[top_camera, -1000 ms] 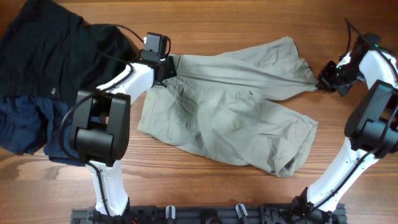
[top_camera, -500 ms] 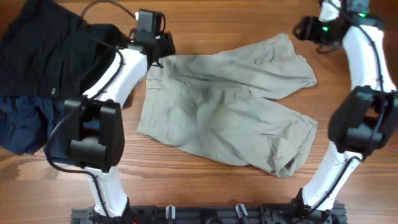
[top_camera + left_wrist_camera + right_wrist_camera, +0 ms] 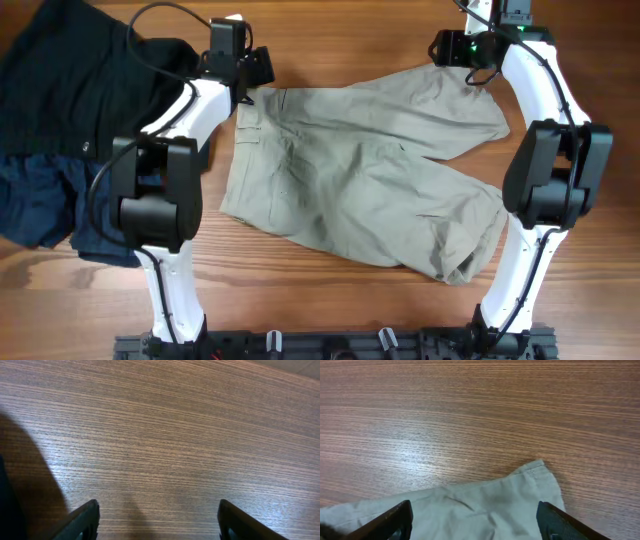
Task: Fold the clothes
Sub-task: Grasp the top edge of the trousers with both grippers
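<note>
My right gripper's open fingers need to go down next, toward the right in the wrist view, around the far leg's hem corner point(image 3: 468, 75) point(image 3: 537, 476), because that corner is below, that way.
The clothes point(image 3: 370, 170), a pale khaki pair of shorts, lie spread flat and wrinkled in the middle of the wooden table point(image 3: 350, 30), with the waistband on the left and the legs to the right. My left gripper point(image 3: 262, 70) hovers just past the far left waistband corner. It is open, and the left wrist view shows only bare wood between its fingertips point(image 3: 87, 520). My right gripper point(image 3: 442, 48) is open above the far leg's hem corner. In the right wrist view the khaki cloth point(image 3: 485, 505) lies loose below the wide-apart fingertips point(image 3: 395, 520).
A black garment point(image 3: 80, 70) is heaped at the far left, with a navy blue garment point(image 3: 40, 200) in front of it. Both arm bases stand at the near edge. Bare wood shows along the far edge and at the near right.
Both grippers have opened and let go of the shorts. The left one moved off the waistband corner. The right one swung from the right side to the far edge, leaving the far leg flat.
</note>
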